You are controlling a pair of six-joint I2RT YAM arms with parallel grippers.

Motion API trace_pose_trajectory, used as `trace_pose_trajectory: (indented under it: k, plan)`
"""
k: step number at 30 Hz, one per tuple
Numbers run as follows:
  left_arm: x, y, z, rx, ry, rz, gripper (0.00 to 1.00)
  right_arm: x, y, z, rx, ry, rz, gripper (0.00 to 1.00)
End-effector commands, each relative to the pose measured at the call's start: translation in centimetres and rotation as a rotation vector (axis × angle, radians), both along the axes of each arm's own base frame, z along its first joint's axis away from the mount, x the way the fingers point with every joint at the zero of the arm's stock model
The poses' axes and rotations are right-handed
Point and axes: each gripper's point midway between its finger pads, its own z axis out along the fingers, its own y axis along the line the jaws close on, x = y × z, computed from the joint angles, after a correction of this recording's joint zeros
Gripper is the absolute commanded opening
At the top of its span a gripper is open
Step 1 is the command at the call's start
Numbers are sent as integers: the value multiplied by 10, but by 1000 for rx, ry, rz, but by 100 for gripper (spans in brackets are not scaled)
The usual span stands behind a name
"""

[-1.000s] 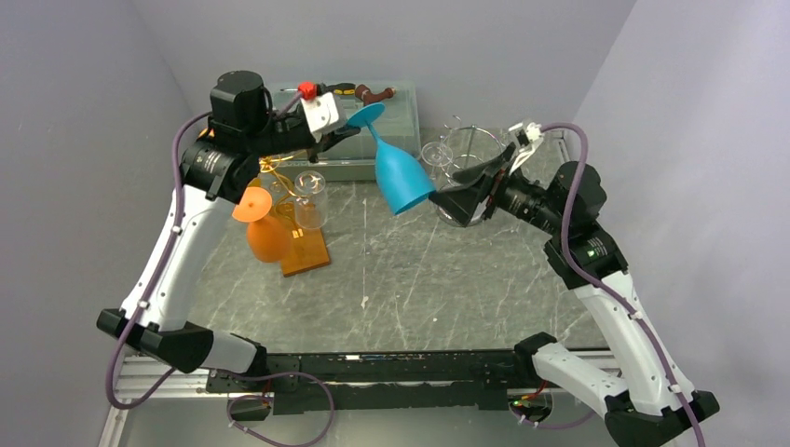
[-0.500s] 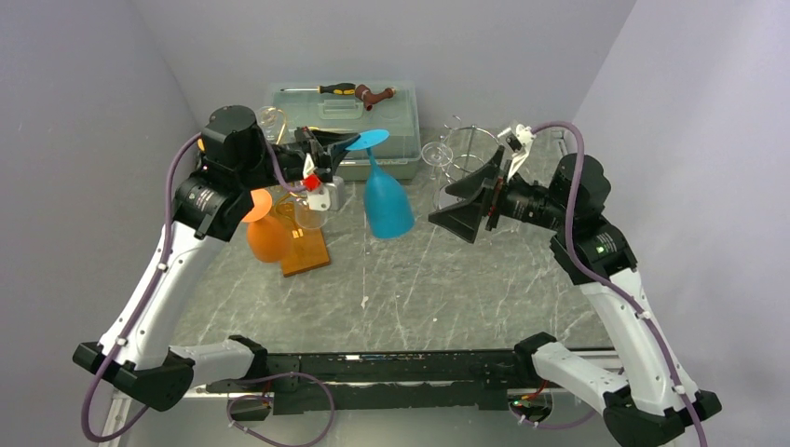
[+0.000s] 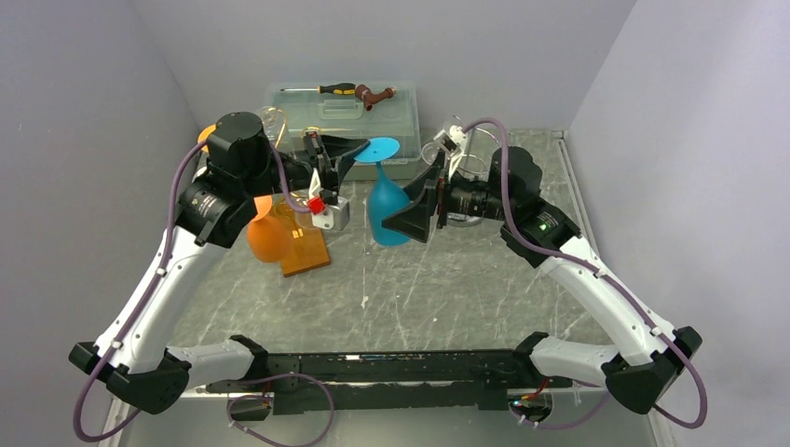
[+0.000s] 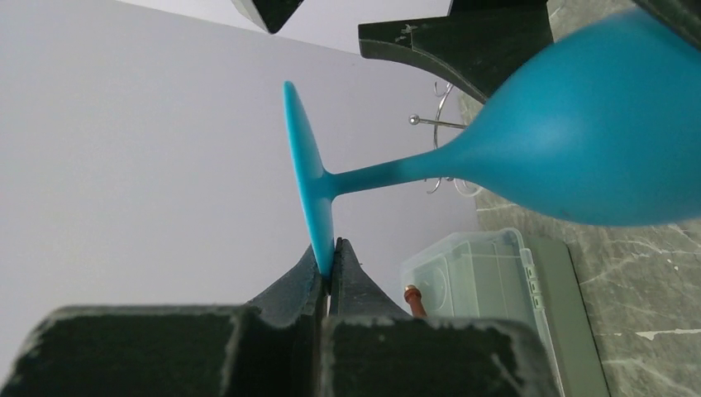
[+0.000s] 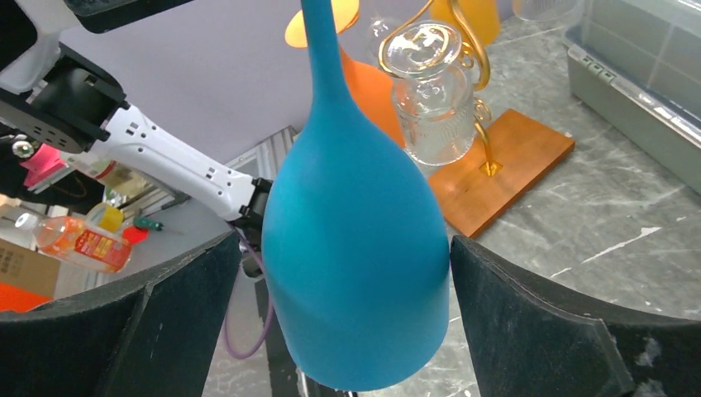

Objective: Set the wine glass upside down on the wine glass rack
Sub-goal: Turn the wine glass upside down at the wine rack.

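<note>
My right gripper moves further onto the hanging blue bowl [image 3: 386, 212] [image 5: 355, 256] with ease next and shuts its fingers from both sides, since my left gripper holds only the foot.
A blue wine glass [image 3: 387, 209] hangs upside down in the air, foot up. My left gripper [image 3: 357, 149] is shut on the rim of its foot, which also shows in the left wrist view [image 4: 329, 265], with the blue bowl [image 4: 579, 141] beyond. My right gripper [image 3: 421, 196] is open, one finger on each side of the bowl [image 5: 355, 248]. The rack, gold wire on an orange wooden base [image 3: 307, 251], stands to the left. It holds an orange glass [image 3: 268, 237] and a clear glass [image 5: 434, 107].
A clear plastic box [image 3: 345, 116] stands at the back with a screwdriver [image 3: 335, 89] on its lid. A wire stand [image 3: 466, 140] with a clear glass stands behind my right arm. Grey walls close in on the left, back and right.
My left gripper has swung the blue glass down and left until it hangs upright-inverted. My right arm has moved left, bringing its open jaws around the bowl.
</note>
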Motion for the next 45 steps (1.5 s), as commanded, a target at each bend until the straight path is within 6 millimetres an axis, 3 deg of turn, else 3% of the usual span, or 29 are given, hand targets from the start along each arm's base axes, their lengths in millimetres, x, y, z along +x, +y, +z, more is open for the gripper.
trace_pose_trajectory:
  k: [1,6,11,14,17,19,20,24,27,33,39,45]
  plan:
    - [-13,0,24,-28,-92,-27,0,0,-1,9,48,-102,-12,100]
    - [-16,0,25,-26,-99,-33,0,-4,5,-13,43,-95,17,100]
    - [-21,-2,22,-21,-92,-46,0,-2,4,-6,69,-132,-5,100]
    - [-26,-3,16,-14,-68,-62,0,4,0,4,97,-177,-50,91]
    - [-33,-3,8,4,-41,-78,32,8,-5,12,115,-231,-93,80]
    - [-35,-2,4,3,-4,-73,72,13,-10,15,113,-259,-133,76]
    - [-36,-2,2,6,10,-70,87,16,-13,14,104,-270,-157,75]
    - [-35,3,2,2,64,-34,99,38,-32,7,48,-294,-284,71]
    - [-32,7,6,-31,129,9,99,66,-65,6,30,-308,-429,70]
    - [-28,20,6,-126,397,135,99,125,-167,-15,-77,-293,-829,71]
    - [-33,30,-9,-143,604,227,99,157,-250,-49,-131,-212,-1096,69]
    - [-39,37,-12,-165,688,269,99,175,-314,-75,-196,-209,-1291,67]
